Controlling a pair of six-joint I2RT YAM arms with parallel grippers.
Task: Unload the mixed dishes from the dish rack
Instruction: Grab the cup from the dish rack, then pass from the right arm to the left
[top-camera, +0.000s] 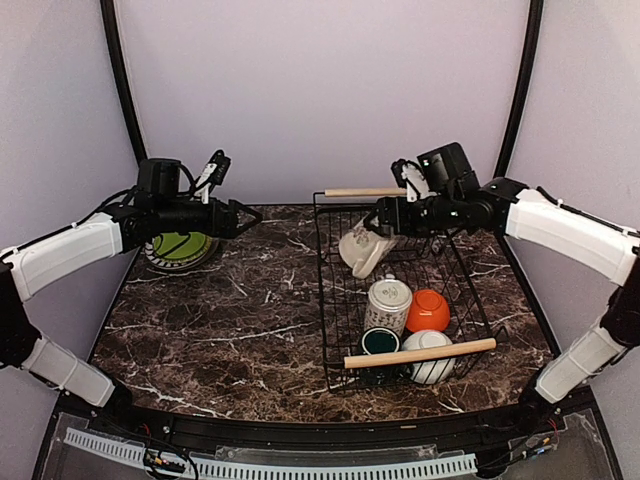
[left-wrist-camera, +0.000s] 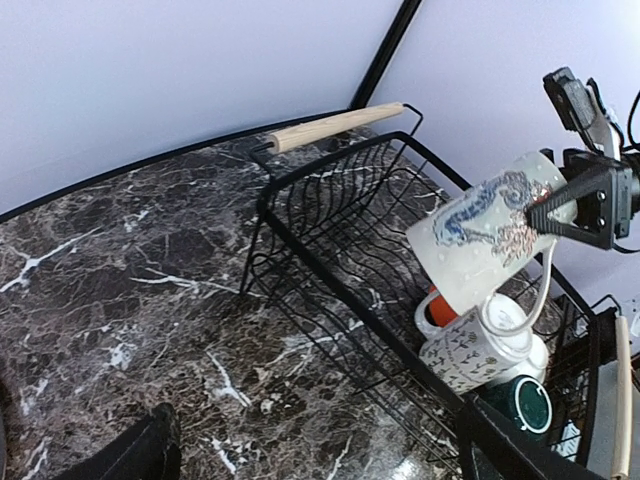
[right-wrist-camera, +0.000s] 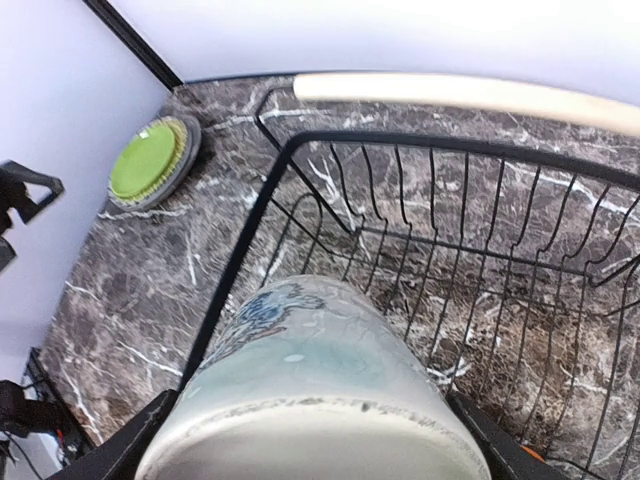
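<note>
The cream mug's loose end (top-camera: 352, 250) (left-wrist-camera: 442, 264) sticks out from my right gripper, so my left gripper will tilt up, move toward that end of the mug and close on it.
My right gripper (top-camera: 380, 218) is shut on the cream mug (top-camera: 362, 250) and holds it tilted above the far left part of the dish rack (top-camera: 330, 290). In the right wrist view the mug (right-wrist-camera: 300, 340) fills the space between my fingers (right-wrist-camera: 110, 455). In the rack sit the patterned white mug (top-camera: 388, 303), orange bowl (top-camera: 428, 310), dark green cup (top-camera: 380, 342) and white bowl (top-camera: 432, 362). The lime-green plate (top-camera: 180, 245) lies on the grey patterned plate (top-camera: 158, 262) at the table's far left. My left gripper (top-camera: 238, 218) is open and empty, beside those plates.
The rack's wooden handles run along its far edge (top-camera: 362, 192) and near edge (top-camera: 420, 353). The dark marble table (top-camera: 230, 320) lies bare between the plates and the rack. A black frame post (top-camera: 120, 70) stands at the back left.
</note>
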